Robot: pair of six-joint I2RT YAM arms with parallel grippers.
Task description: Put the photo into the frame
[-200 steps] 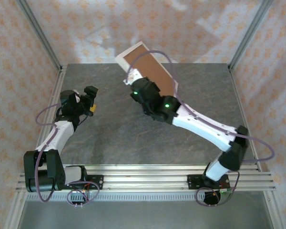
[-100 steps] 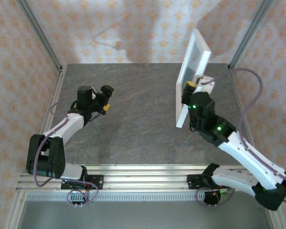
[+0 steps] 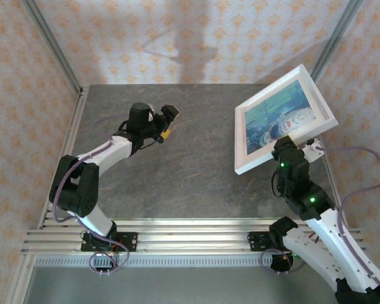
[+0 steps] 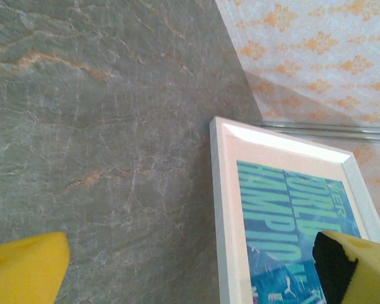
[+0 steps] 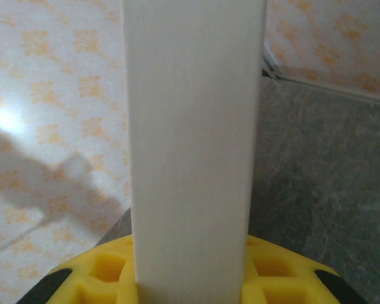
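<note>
I will next use my right gripper to turn the tilted frame with the photo (image 3: 280,118) inside down flat on the grey tabletop below and release the frame's near edge.
The frame (image 3: 241,143), white-bordered, hangs tilted above the table's right side with its face toward the camera. The teal-blue photo (image 3: 280,118) with pale lettering sits inside it. My right gripper (image 3: 298,143) is shut on the frame's near right edge. In the right wrist view the white frame edge (image 5: 193,139) stands upright between the yellow pads (image 5: 95,278). My left gripper (image 3: 169,123) is open and holds nothing, left of the frame and apart from it. The left wrist view has the frame (image 4: 223,209) and photo (image 4: 285,221) ahead between the yellow fingertips (image 4: 25,269).
The grey stone-patterned table (image 3: 177,177) is bounded by patterned walls with metal corner posts (image 3: 54,47) at the back left and back right. An aluminium rail (image 3: 190,231) carrying both arm bases runs along the near edge.
My right arm swung the frame from the back middle to the right and turned it from brown backing up to photo face showing. My left gripper moved rightward toward the table's centre.
</note>
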